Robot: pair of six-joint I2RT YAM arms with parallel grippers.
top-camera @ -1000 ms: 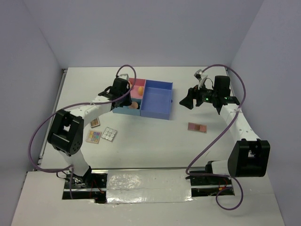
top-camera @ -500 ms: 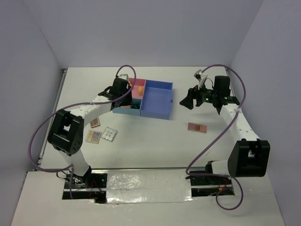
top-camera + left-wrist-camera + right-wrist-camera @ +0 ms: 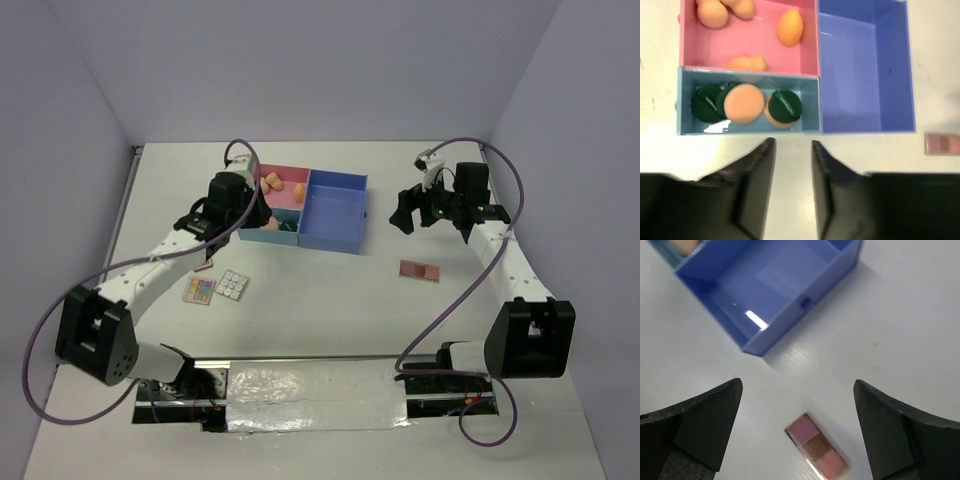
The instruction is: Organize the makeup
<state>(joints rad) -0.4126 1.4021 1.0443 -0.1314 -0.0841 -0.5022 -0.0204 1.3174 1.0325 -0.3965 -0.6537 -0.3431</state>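
Observation:
My right gripper will next move back and down to the eyeshadow palette and close the fingers across its brown middle [image 3: 419, 271] [image 3: 817, 446], because the palette is outside the tray.
The makeup lies partly in the tray [image 3: 345, 245]. Peach sponges [image 3: 790, 27] lie in its pink compartment. Dark green compacts [image 3: 785, 104] and a round peach puff [image 3: 743, 103] lie in the teal compartment. The large blue compartment [image 3: 865, 75] holds nothing. My left gripper [image 3: 792, 145] is open and empty, raised just in front of the tray's near wall [image 3: 235, 212]. My right gripper [image 3: 405, 212] is wide open and empty, above a pink-and-brown eyeshadow palette [image 3: 817, 446] on the table right of the tray [image 3: 419, 271].
A colourful palette [image 3: 199, 290] and a pale palette [image 3: 232, 285] lie on the table at front left. A third small palette [image 3: 205, 263] shows partly under the left arm. The back wall and side walls ring the table.
My left gripper has risen up out of the tray's teal compartment, uncovering the sponges. The right gripper has shifted only slightly.

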